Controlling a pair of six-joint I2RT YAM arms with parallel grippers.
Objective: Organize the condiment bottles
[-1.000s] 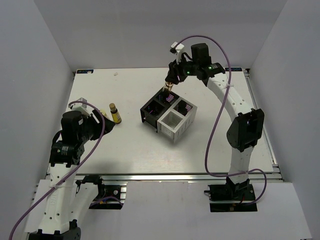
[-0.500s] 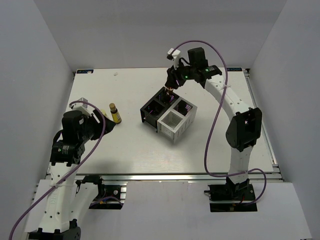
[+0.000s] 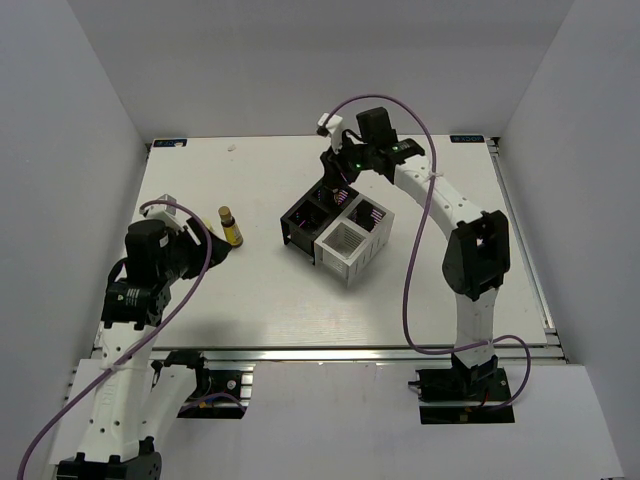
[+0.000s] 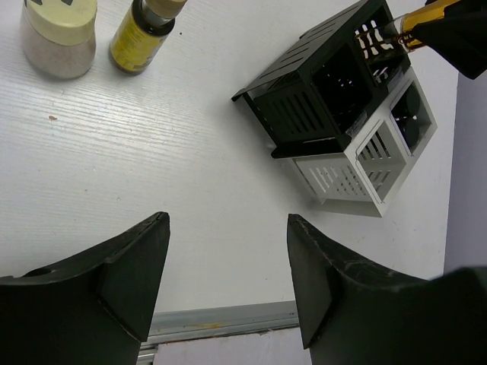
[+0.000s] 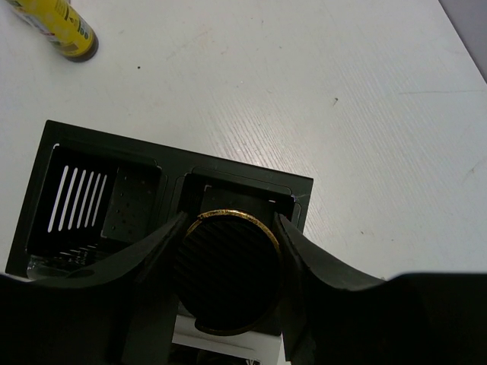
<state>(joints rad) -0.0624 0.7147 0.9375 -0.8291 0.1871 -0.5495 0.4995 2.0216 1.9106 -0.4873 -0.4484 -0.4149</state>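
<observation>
The right gripper lowers the yellow bottle with the black lid into the back black compartment (image 3: 339,193) next.
My right gripper (image 3: 336,185) is shut on a yellow bottle with a black lid (image 5: 228,277). It holds the bottle upright just above the back black compartment of the rack (image 3: 300,225). In the left wrist view this yellow bottle (image 4: 415,19) hangs at the rack's far corner. A yellow bottle with a tan cap (image 3: 231,228) stands at the left of the table. A cream-lidded jar (image 4: 59,34) stands beside that yellow bottle (image 4: 141,34). My left gripper (image 4: 228,281) is open and holds nothing, close to the near side of those two.
The rack has black compartments (image 4: 319,84) at the back and white ones (image 4: 365,163) in front, and it sits turned at an angle mid-table. The one beside the held bottle (image 5: 106,201) shows only its slotted wall. The table's metal front rail (image 4: 221,319) runs under my left fingers.
The right arm has swung left and brought the bottle down closer over the rack's back black compartment. The left arm and the bottles on the left have not moved.
</observation>
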